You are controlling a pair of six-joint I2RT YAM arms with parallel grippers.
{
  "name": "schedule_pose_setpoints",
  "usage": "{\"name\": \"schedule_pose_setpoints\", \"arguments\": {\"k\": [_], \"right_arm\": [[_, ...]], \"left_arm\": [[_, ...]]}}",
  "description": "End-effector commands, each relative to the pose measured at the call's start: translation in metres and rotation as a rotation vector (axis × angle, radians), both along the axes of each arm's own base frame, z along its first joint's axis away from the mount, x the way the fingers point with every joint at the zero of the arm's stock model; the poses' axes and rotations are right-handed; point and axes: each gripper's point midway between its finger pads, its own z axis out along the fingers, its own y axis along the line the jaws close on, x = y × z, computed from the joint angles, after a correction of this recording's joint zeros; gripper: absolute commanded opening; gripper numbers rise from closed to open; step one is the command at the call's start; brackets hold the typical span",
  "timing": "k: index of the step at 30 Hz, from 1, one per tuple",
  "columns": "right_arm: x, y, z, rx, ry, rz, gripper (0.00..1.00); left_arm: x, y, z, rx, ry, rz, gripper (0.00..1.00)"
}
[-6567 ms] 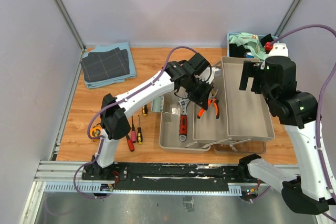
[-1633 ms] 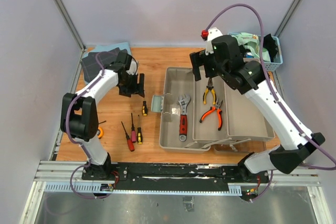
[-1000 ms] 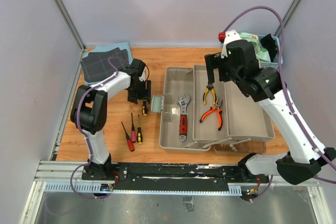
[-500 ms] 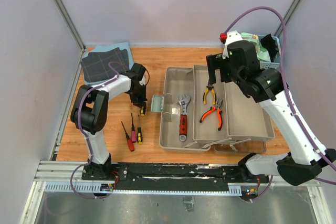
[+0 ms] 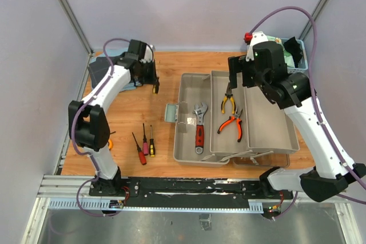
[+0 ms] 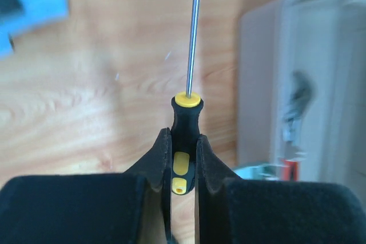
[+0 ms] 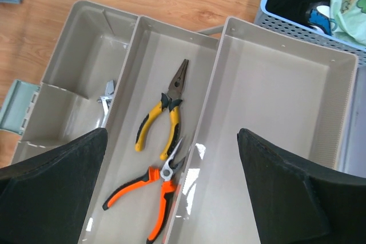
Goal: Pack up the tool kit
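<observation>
The screwdriver is left of my right gripper in the top view, so next I tilt and move the gripper across onto the screwdriver's bare handle by its yellow collar.
The grey-beige toolbox point(image 5: 269, 119) lies open with its trays folded out. A red-handled wrench point(image 5: 199, 131), yellow pliers point(image 5: 228, 100) and orange pliers point(image 5: 231, 124) lie in it. My left gripper point(image 5: 151, 80) is shut on a small black-and-yellow screwdriver point(image 5: 155, 88), held above the table left of the box. In the left wrist view the fingers point(image 6: 163, 158) clamp its handle point(image 6: 186, 119), shaft pointing away. My right gripper point(image 5: 243, 77) hangs open and empty over the trays, above the yellow pliers point(image 7: 167, 111) and orange pliers point(image 7: 150, 198).
Three screwdrivers point(image 5: 145, 144) lie on the table at the front left. An orange tape measure point(image 5: 108, 141) peeks out behind the left arm. Folded dark cloths point(image 5: 108, 67) lie at the back left. A blue basket of cloths point(image 7: 320, 4) stands behind the box.
My left gripper has closed on the short black-and-yellow screwdriver, lifted it off the table and moved back. My right gripper has shifted left and back over the trays.
</observation>
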Motion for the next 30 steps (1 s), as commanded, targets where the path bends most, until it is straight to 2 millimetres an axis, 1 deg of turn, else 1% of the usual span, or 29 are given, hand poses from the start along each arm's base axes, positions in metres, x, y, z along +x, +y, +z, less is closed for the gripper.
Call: {"name": "schedule_pose_setpoints", "arguments": {"k": [1, 3, 4, 6, 8, 11, 13, 17, 21, 25, 28, 30], "right_arm": [[0.019, 0.014, 0.004, 0.140, -0.002, 0.035, 0.98], [0.030, 0.021, 0.008, 0.191, -0.004, 0.063, 0.98], [0.035, 0.026, 0.012, 0.217, -0.007, 0.084, 0.98], [0.046, 0.034, 0.021, 0.261, -0.018, 0.111, 0.98], [0.057, 0.043, 0.032, 0.319, -0.031, 0.135, 0.98], [0.068, 0.059, 0.050, 0.420, -0.054, 0.182, 0.98], [0.070, 0.070, 0.059, 0.483, -0.066, 0.211, 0.98], [0.070, 0.084, 0.066, 0.587, -0.079, 0.251, 0.98], [0.065, 0.093, 0.065, 0.679, -0.064, 0.273, 0.98], [0.059, 0.101, 0.065, 0.761, -0.037, 0.289, 1.00], [0.058, 0.103, 0.061, 0.779, -0.021, 0.288, 0.97], [0.057, 0.104, 0.062, 0.797, -0.019, 0.287, 0.95]], "left_arm": [[0.016, -0.039, 0.128, -0.185, -0.312, -0.207, 0.00], [0.010, -0.059, 0.159, -0.242, -0.371, -0.287, 0.00], [0.005, -0.071, 0.172, -0.267, -0.394, -0.330, 0.00], [-0.009, -0.093, 0.192, -0.313, -0.426, -0.400, 0.00], [-0.022, -0.111, 0.206, -0.362, -0.432, -0.448, 0.00], [-0.038, -0.134, 0.218, -0.428, -0.417, -0.499, 0.00], [-0.045, -0.147, 0.224, -0.457, -0.414, -0.528, 0.00], [-0.052, -0.169, 0.235, -0.504, -0.420, -0.576, 0.00], [-0.053, -0.182, 0.245, -0.533, -0.434, -0.604, 0.00], [-0.052, -0.190, 0.249, -0.549, -0.439, -0.614, 0.00], [-0.051, -0.195, 0.256, -0.566, -0.454, -0.620, 0.00], [-0.053, -0.199, 0.260, -0.571, -0.463, -0.628, 0.00]]}}
